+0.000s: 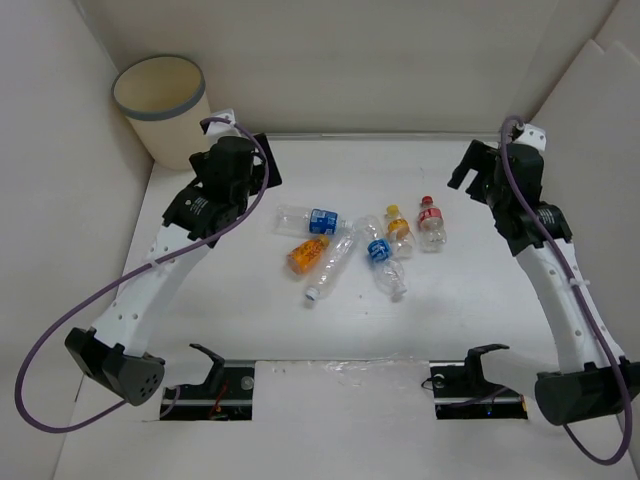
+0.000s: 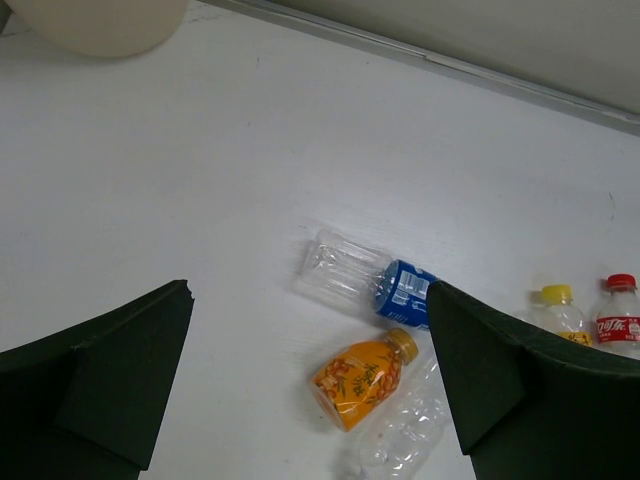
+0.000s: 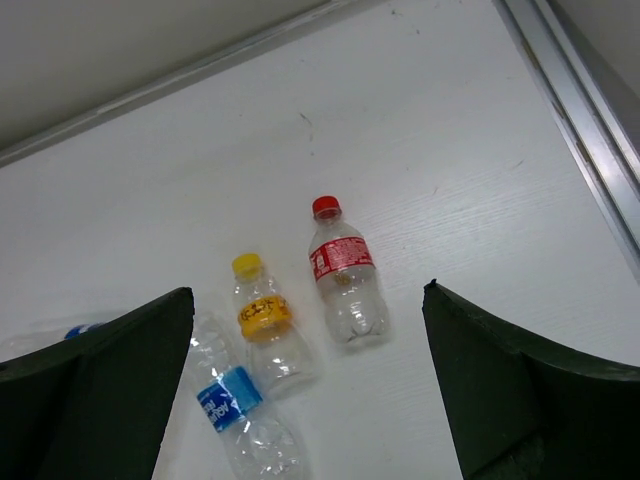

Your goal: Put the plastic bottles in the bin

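The right gripper will next go down and to the left in the top view to the red-capped bottle, onto its clear bottom half [image 1: 433,237] [image 3: 356,306], because that nearest bottle is below the gripper.
Six plastic bottles lie in mid-table: a blue-labelled one [image 1: 305,220], an orange-filled one [image 1: 308,253], a plain clear one [image 1: 332,265], a second blue-labelled one [image 1: 383,260], a yellow-capped one [image 1: 398,230] and a red-capped one [image 1: 431,223]. The cream bin [image 1: 160,105] stands at the far left corner. My left gripper [image 1: 252,172] hovers open and empty left of the bottles, near the bin. In its wrist view the left gripper [image 2: 308,335] is above the orange bottle [image 2: 365,378]. My right gripper [image 1: 468,168] is open and empty, right of the bottles; in its wrist view the right gripper [image 3: 310,300] is above the red-capped bottle [image 3: 345,275].
White walls enclose the table on the left, back and right. The bin's base [image 2: 100,20] shows at the top left of the left wrist view. A metal strip [image 3: 575,130] runs along the right wall. Two black fixtures [image 1: 210,365] sit at the near edge.
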Controlling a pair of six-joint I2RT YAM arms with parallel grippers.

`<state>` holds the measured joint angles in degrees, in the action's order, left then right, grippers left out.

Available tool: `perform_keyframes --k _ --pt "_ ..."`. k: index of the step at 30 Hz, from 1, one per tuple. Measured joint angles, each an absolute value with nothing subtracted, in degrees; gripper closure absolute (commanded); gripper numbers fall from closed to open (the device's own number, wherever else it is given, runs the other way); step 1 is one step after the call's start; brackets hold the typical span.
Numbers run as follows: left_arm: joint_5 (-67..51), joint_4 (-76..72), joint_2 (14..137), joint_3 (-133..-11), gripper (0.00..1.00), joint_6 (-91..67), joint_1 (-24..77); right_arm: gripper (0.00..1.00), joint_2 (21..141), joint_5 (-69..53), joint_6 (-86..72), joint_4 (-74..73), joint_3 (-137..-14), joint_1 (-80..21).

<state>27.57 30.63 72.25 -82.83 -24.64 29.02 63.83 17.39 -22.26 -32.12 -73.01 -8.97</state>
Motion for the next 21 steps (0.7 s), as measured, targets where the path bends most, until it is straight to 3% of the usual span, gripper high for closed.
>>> perform_keyframes --k 11,21 --pt "24.18 30.61 72.88 -82.83 0.00 -24.62 29.02 0.01 85.62 11.57 -20.99 -31.51 -71.46 -6.50" --pt "21.39 30.46 73.28 -82.83 0.00 -24.36 29.02 0.05 94.52 8.75 -22.26 -30.89 -69.17 -6.17"
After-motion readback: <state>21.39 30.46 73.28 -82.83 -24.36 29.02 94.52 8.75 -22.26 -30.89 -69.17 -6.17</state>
